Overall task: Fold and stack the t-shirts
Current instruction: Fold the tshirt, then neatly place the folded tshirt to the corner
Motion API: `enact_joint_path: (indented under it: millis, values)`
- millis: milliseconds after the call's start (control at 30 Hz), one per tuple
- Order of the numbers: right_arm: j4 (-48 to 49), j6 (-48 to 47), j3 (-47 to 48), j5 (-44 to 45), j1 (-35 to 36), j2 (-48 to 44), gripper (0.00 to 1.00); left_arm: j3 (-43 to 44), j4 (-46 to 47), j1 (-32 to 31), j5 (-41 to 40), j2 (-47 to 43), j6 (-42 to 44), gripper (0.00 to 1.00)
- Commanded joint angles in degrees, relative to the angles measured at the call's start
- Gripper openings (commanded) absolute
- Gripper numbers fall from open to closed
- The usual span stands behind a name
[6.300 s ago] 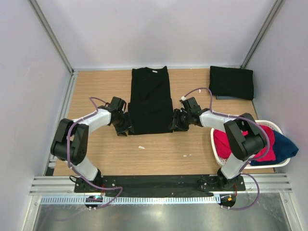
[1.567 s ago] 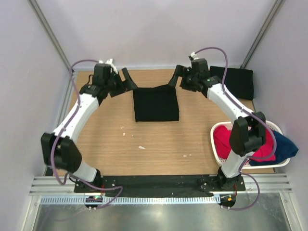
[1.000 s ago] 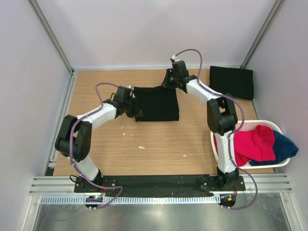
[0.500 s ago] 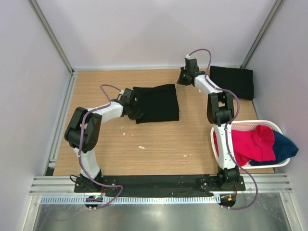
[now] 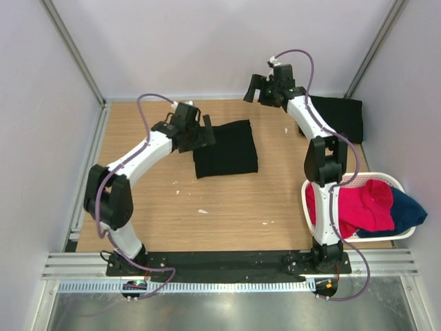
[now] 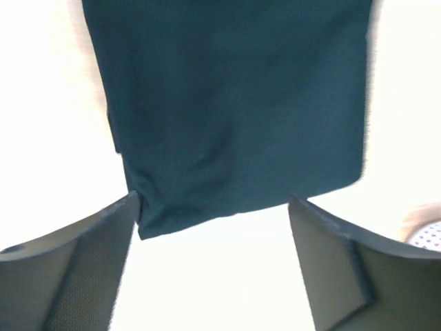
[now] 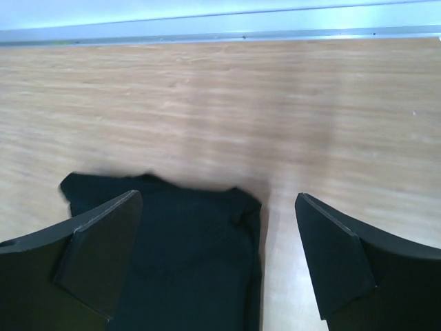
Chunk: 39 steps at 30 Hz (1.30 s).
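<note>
The robot's right gripper should move back and down onto the middle of the black t-shirt's edge (image 5: 253, 143) on the basket's side, because that edge is the nearest to the second t-shirt.
A black t-shirt (image 5: 226, 148), folded into a rough square, lies flat on the wooden table; it shows in the left wrist view (image 6: 234, 103) and the right wrist view (image 7: 179, 269) too. A second folded black t-shirt (image 5: 339, 118) lies at the back right corner, partly behind the right arm. My left gripper (image 5: 205, 131) hovers over the first shirt's left edge, open and empty (image 6: 213, 265). My right gripper (image 5: 256, 93) hangs above the back of the table, beyond the shirt's far right corner, open and empty (image 7: 217, 255).
A white oval basket (image 5: 310, 215) stands at the right near the right arm's base, holding red cloth (image 5: 358, 207) and blue cloth (image 5: 406, 210). Grey walls close in the table at the back and sides. Small white scraps (image 5: 202, 211) lie on the wood.
Both grippers have opened and lifted off the folded shirt. The left one rose at the shirt's left edge; the right one pulled back toward the rear wall. The shirt stays flat.
</note>
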Motion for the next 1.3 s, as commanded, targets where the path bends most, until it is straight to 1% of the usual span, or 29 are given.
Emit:
enact_joint_path:
  millis: [0,33,100,133,200,233,267,300,433,567,700,833,967,1100,1167,1267]
  values:
    - [-1.92,-1.38,-5.94,-1.02,0.23,-11.64,1.0,4.78,-5.76,0.37,-4.76,-7.33,2.18,0.99]
    - [-2.01,-1.3,-9.79,-0.76,0.23,-12.96,1.0,4.96,-6.99,0.63,-5.11,-8.9,2.18,1.0]
    - [-2.1,-0.42,-13.68,-0.76,0.23,-16.55,1.0,3.91,-7.61,2.21,-4.24,-10.85,1.13,1.0]
    - [-2.01,0.19,-17.61,-0.5,0.14,-17.62,1.0,3.03,-7.7,3.18,-3.1,-11.9,0.69,1.0]
    - [-2.36,2.73,-21.15,0.56,0.23,-20.08,1.0,0.14,-7.53,6.33,0.06,-14.98,-0.63,1.0]
    - [-2.1,3.35,-24.74,0.47,0.32,-20.87,1.0,-1.01,-7.18,7.48,0.33,-16.12,-0.98,1.0]
    - [-1.49,4.06,-26.77,0.56,0.32,-21.75,1.0,-2.32,-7.17,8.45,2.43,-18.13,-1.33,1.0]
    - [0.96,5.98,-31.23,0.91,0.41,-23.58,1.0,-4.51,-7.17,10.37,3.49,-19.28,-1.68,1.0]
    - [6.07,9.68,-39.44,2.93,0.32,-25.62,1.0,-9.53,-6.91,13.03,5.52,-23.86,-2.04,1.0]
    - [7.39,10.57,-42.08,5.74,0.32,-24.05,1.0,-13.49,-6.82,13.21,7.54,-27.72,-2.21,1.0]
    - [8.01,9.6,-40.77,3.47,0.32,-20.18,1.0,-17.01,-7.0,13.29,8.07,-31.59,-2.92,1.0]
    - [9.94,9.77,-40.24,-1.09,0.49,-17.28,1.0,-19.91,-7.09,13.38,7.55,-35.72,-3.18,1.0]
    - [13.45,9.86,-42.08,-3.65,0.93,-16.22,1.0,-20.44,-8.31,13.29,5.88,-36.69,-3.09,1.0]
    - [13.63,9.69,-42.69,-5.85,1.46,-14.11,1.0,-21.23,-9.2,13.29,6.22,-36.69,-4.5,1.0]
    - [14.42,9.69,-43.4,-6.9,1.81,-13.94,0.97,-21.23,-9.46,13.29,5.87,-36.26,-5.29,1.0]
    - [14.08,9.69,-44.81,-5.86,2.08,-13.85,0.92,-20.44,-9.99,13.38,6.58,-35.73,-6.26,1.0]
